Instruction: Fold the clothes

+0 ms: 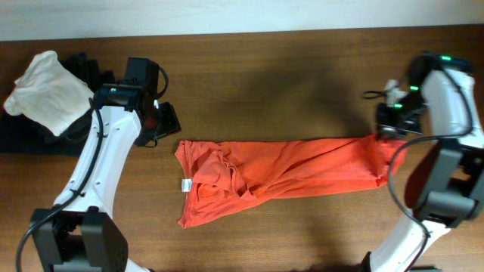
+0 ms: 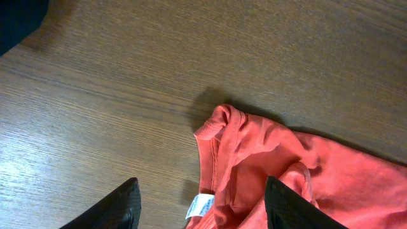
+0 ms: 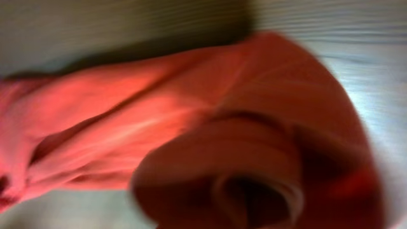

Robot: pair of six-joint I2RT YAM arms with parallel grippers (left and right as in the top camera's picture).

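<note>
Next, my right gripper needs to carry the cloth's end left in the overhead view over to the shirt's middle [image 1: 291, 165] and release, with the cloth stretched long.
An orange-red shirt [image 1: 280, 175] lies stretched across the wooden table, its collar and white label [image 1: 185, 185] at the left end. My left gripper [image 1: 162, 121] is open and empty, above the table just left of the collar; in the left wrist view its two dark fingers [image 2: 200, 207] straddle the collar edge [image 2: 219, 124] and label [image 2: 199, 205]. My right gripper [image 1: 389, 134] is at the shirt's right end, shut on the cloth, which fills the blurred right wrist view [image 3: 254, 165] and hides the fingers.
A cream cloth [image 1: 45, 91] lies on dark fabric [image 1: 19, 136] at the far left edge. Both arm bases stand at the table's front corners. Bare wood [image 1: 280, 83] lies behind the shirt.
</note>
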